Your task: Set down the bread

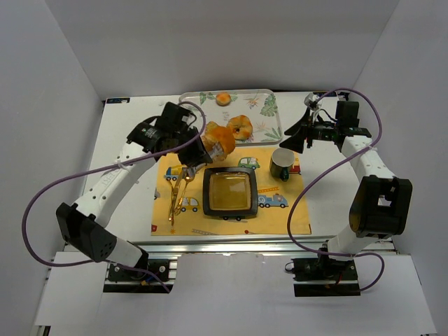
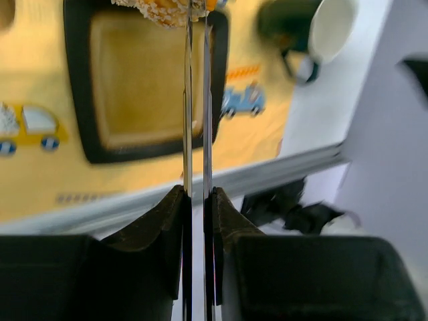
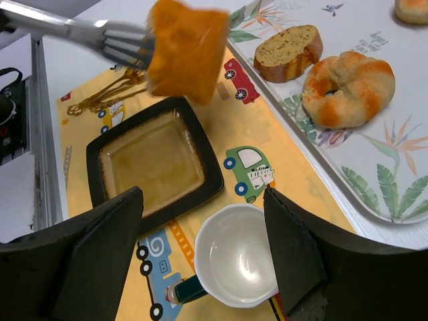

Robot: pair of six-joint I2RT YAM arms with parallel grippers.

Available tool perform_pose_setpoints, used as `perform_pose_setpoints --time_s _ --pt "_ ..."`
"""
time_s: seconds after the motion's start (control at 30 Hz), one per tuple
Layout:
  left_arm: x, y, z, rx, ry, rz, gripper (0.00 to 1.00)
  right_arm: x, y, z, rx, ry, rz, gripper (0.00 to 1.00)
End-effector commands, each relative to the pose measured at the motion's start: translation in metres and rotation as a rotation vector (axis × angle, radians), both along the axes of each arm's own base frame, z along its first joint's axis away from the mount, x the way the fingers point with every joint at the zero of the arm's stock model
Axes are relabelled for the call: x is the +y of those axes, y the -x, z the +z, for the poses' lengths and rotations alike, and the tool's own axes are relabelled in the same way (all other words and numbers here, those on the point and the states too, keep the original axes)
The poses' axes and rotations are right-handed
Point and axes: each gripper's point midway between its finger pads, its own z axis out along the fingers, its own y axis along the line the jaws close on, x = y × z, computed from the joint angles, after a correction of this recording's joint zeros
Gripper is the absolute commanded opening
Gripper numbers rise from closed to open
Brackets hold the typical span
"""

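Observation:
My left gripper carries the bread (image 1: 219,140) back and down onto the plate's amber middle (image 1: 229,191) next and releases the tongs, since the bread hangs by its far edge.
The bread (image 1: 219,140), a chunky orange-brown roll, hangs in the air pinched by metal tongs (image 3: 80,30). My left gripper (image 1: 183,134) is shut on the tongs' two blades (image 2: 196,190). The bread (image 3: 187,47) is just above the far edge of a black square plate (image 1: 207,192) with an amber middle. In the left wrist view only the crumbly underside of the bread (image 2: 167,10) shows at the top. My right gripper (image 1: 294,136) stands open over a white-lined green mug (image 3: 237,257), holding nothing (image 3: 204,227).
A leaf-printed tray (image 1: 269,105) at the back holds a ring-shaped pastry (image 3: 348,87), a small brown slice (image 3: 287,50) and a small bun (image 1: 223,99). Gold cutlery (image 1: 178,192) lies left of the plate on the yellow placemat (image 1: 280,217). The mug (image 1: 283,163) stands right of the plate.

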Motion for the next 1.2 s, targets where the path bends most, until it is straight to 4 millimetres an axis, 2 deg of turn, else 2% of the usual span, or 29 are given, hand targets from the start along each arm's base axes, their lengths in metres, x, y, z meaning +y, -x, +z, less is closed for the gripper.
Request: perform_pose_setpoints --time_s 0.0,0.13,0.17,0.2,0.27,0.37,0.5,0.77,0.97,1.1,1.17 --pt "0.013 0.051 0.012 0.047 -0.131 -0.046 0.00 0.000 0.003 0.031 -0.095 -0.003 0.021 0.77" --pt "-0.008 0.087 0.015 0.111 -0.188 -0.146 0.00 0.000 0.002 0.033 -0.099 -0.004 0.022 0.77" --pt "-0.019 0.097 0.023 0.097 -0.191 -0.193 0.00 0.000 0.003 0.033 -0.096 -0.004 0.022 0.77" --pt "-0.024 0.100 0.017 0.119 -0.223 -0.212 0.00 0.000 0.003 0.033 -0.098 -0.004 0.024 0.77" --pt "-0.037 0.111 0.024 0.123 -0.205 -0.246 0.00 0.000 0.004 0.033 -0.095 -0.005 0.024 0.77" --pt "-0.048 0.122 0.022 0.144 -0.199 -0.276 0.00 -0.001 0.005 0.032 -0.094 -0.002 0.021 0.77" --pt "-0.048 0.128 0.013 0.176 -0.212 -0.279 0.00 0.000 0.009 0.031 -0.093 -0.001 0.023 0.77" --pt "-0.047 0.127 0.009 0.188 -0.220 -0.253 0.00 0.000 0.007 0.029 -0.082 -0.001 0.021 0.77" --pt "-0.040 0.128 -0.010 0.212 -0.281 -0.256 0.00 0.000 0.006 0.026 -0.076 -0.001 0.021 0.77" --pt "-0.038 0.126 -0.012 0.206 -0.293 -0.250 0.15 -0.001 0.006 0.026 -0.081 0.004 0.019 0.78" --pt "-0.034 0.128 -0.016 0.211 -0.306 -0.245 0.30 -0.001 0.006 0.025 -0.078 0.004 0.019 0.78"
